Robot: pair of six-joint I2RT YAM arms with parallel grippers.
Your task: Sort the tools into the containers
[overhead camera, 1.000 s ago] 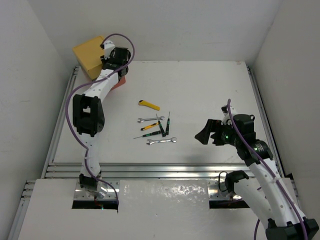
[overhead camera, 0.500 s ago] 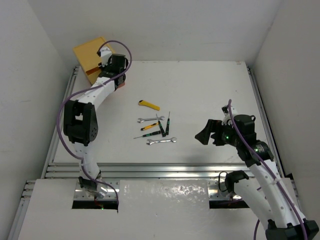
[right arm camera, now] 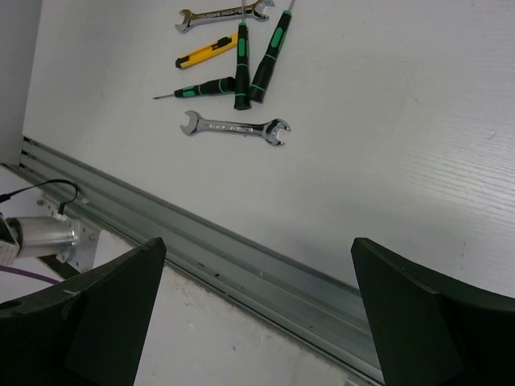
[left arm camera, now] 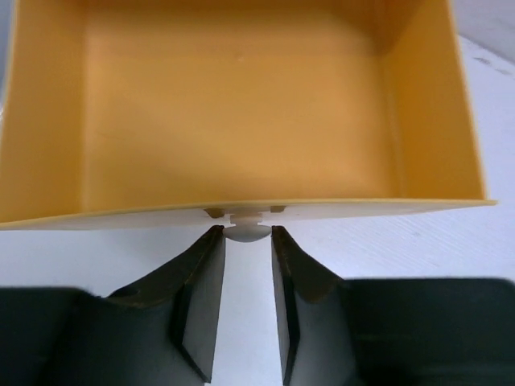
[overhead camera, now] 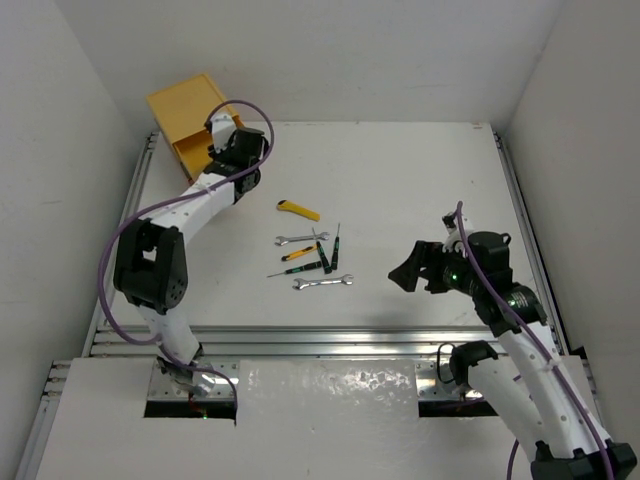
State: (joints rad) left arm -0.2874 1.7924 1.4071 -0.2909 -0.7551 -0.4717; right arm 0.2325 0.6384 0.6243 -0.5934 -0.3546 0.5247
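Observation:
My right gripper moves outward, across and down next onto the bigger yellow knife's nearer end (overhead camera: 312, 214), which lies uncrowded to the gripper's left in the top view.
The yellow drawer (overhead camera: 183, 112) of the containers stands pulled out at the far left corner, and its inside (left arm camera: 233, 112) is bare. My left gripper (overhead camera: 224, 150) (left arm camera: 248, 232) is shut on the drawer's small white knob (left arm camera: 248, 231). The tools lie mid-table: a yellow utility knife (overhead camera: 298, 210), two silver wrenches (overhead camera: 301, 238) (overhead camera: 323, 283), and several thin screwdrivers (overhead camera: 322, 257). In the right wrist view the near wrench (right arm camera: 233, 127) and the screwdrivers (right arm camera: 269, 55) lie ahead. My right gripper (overhead camera: 406, 272) (right arm camera: 257, 245) hangs open above the table's near edge, to the right of the tools, holding nothing.
A metal rail (overhead camera: 330, 340) (right arm camera: 241, 249) runs along the table's near edge. White walls close in on the left, back and right. A purple cable (overhead camera: 120, 250) loops off the left arm.
The left gripper has drawn back toward the near right with the knob, and the yellow drawer has slid out, showing its inside. The right arm has barely moved.

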